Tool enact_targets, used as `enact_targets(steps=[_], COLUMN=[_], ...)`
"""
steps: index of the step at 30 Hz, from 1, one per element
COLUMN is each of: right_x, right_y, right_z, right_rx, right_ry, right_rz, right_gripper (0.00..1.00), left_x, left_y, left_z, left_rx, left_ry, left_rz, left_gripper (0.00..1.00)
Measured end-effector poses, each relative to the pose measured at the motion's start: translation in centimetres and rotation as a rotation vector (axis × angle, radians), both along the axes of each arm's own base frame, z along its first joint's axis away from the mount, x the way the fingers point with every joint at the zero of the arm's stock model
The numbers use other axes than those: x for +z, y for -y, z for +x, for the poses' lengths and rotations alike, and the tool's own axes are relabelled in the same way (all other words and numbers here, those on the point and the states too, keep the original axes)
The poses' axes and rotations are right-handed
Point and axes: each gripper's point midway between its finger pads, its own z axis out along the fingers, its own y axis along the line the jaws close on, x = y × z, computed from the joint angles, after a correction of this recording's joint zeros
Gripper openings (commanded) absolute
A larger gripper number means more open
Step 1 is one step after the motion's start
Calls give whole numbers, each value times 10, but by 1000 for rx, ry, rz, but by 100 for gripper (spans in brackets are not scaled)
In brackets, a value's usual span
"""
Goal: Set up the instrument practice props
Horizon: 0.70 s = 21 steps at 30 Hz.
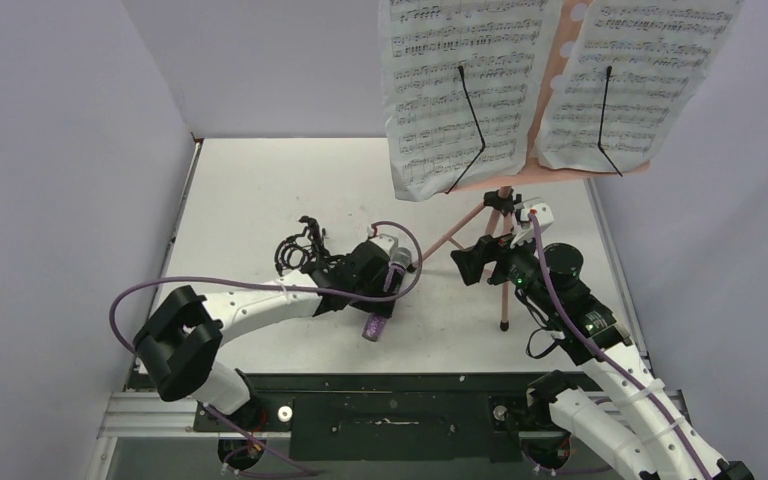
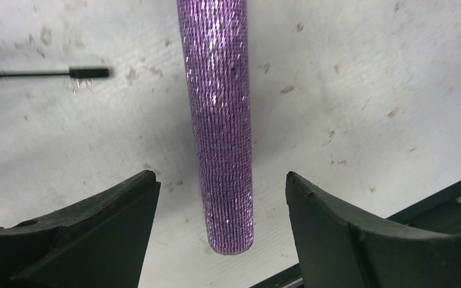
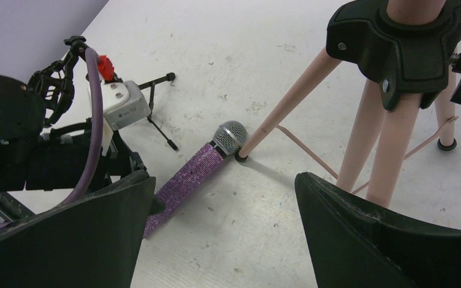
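Observation:
Next, my left gripper moves outward along the purple microphone and closes on the handle near its grey head, because the open fingers straddle only the tail end.
The glittery purple microphone lies flat on the table, and its handle end sits between the fingers of my left gripper. Those fingers stand open and apart from it on both sides. In the right wrist view the microphone has its grey head against a foot of the pink music stand. The small black mic stand lies just beyond my left gripper. The music stand stands upright with white sheet-music pages on its desk. My right gripper is open and empty beside the tripod legs.
Grey walls close in the table on the left, back and right. The black base rail runs along the near edge. My left arm's purple cable loops over the table. The sheet-music desk overhangs the back right.

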Motion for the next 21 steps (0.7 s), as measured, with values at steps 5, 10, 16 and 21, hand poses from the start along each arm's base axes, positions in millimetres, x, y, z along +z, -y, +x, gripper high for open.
enact_targets(steps=[5, 10, 16, 21], right_x=[0, 0, -2, -7], right_y=[0, 0, 0, -1], right_z=[0, 0, 0, 2], right_rx=[0, 0, 0, 1], right_ry=[0, -1, -4, -19], right_rz=[0, 0, -2, -10], right_gripper=[90, 90, 90, 90], left_x=[16, 13, -3, -19], left_y=[16, 29, 37, 39], left_z=[25, 44, 56, 64], left_rx=[-37, -70, -91, -93], left_ry=[23, 30, 16, 1], left_rz=[-29, -3, 45, 87], left_gripper=[75, 74, 69, 63])
